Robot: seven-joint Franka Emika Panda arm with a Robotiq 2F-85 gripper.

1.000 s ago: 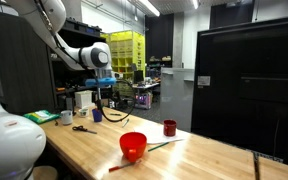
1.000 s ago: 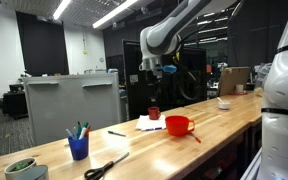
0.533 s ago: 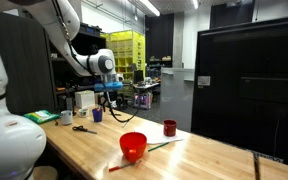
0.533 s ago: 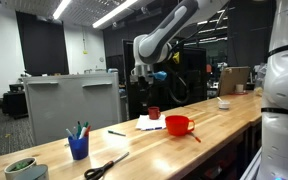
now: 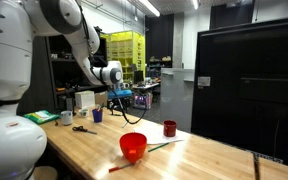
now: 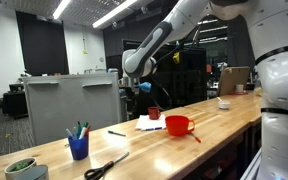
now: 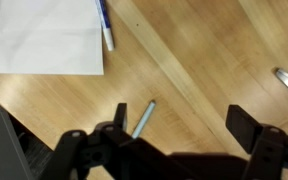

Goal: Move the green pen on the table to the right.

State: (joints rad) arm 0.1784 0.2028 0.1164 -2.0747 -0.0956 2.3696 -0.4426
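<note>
My gripper will next go down and move outward, away from the white paper, around the green pen, because the pen lies off-centre beside one gripper finger.
The green pen is a slim teal stick lying on the bare pale wood of the table. It sits just inside my left finger, and its lower end is hidden behind the gripper body. In an exterior view it shows as a short dark line left of the white paper. My gripper is open and empty. It hangs well above the table in both exterior views. In the exterior view with the yellow rack the pen shows as a short pale stick by the black cable, left of the white paper.
A white paper has a blue-tipped pen at its edge. A red bowl, a red cup and a red-orange stick lie nearby. A blue pen cup and scissors stand at one end.
The arm has swung along the table and dropped lower, bringing the open gripper over the area by the paper. Nothing on the table has moved.
</note>
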